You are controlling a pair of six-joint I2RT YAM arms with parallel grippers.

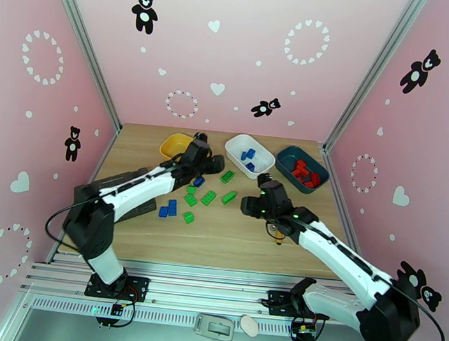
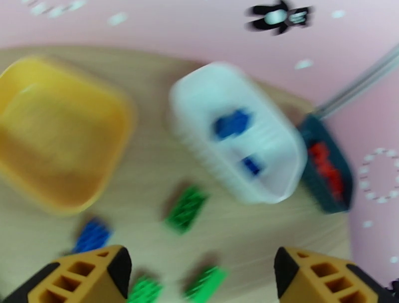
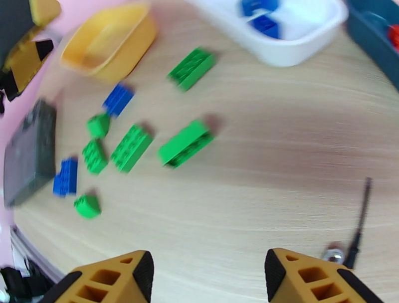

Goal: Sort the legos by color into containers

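Note:
The longer blue lego near the organizer box is loose outside the white bin (image 1: 260,149), so my left gripper will move back toward the base and down onto it next.
Three containers stand in a row at the back: a yellow bin (image 1: 175,143), a white bin (image 1: 260,149) with blue legos (image 1: 248,156) in it, and a teal bin (image 1: 289,155) with red legos (image 1: 304,172). Loose green legos (image 1: 209,198) and blue legos (image 1: 168,209) lie mid-table. My left gripper (image 1: 215,164) hovers open beside the yellow bin, its orange fingers (image 2: 85,279) wide apart with nothing between them. My right gripper (image 1: 264,182) is open and empty in front of the white bin, over bare wood right of a green lego (image 3: 185,143).
A dark grey organizer box (image 1: 140,209) lies at the left under my left arm. A screwdriver (image 3: 359,224) rests on the wood beneath my right wrist. Pink walls close in the table on three sides.

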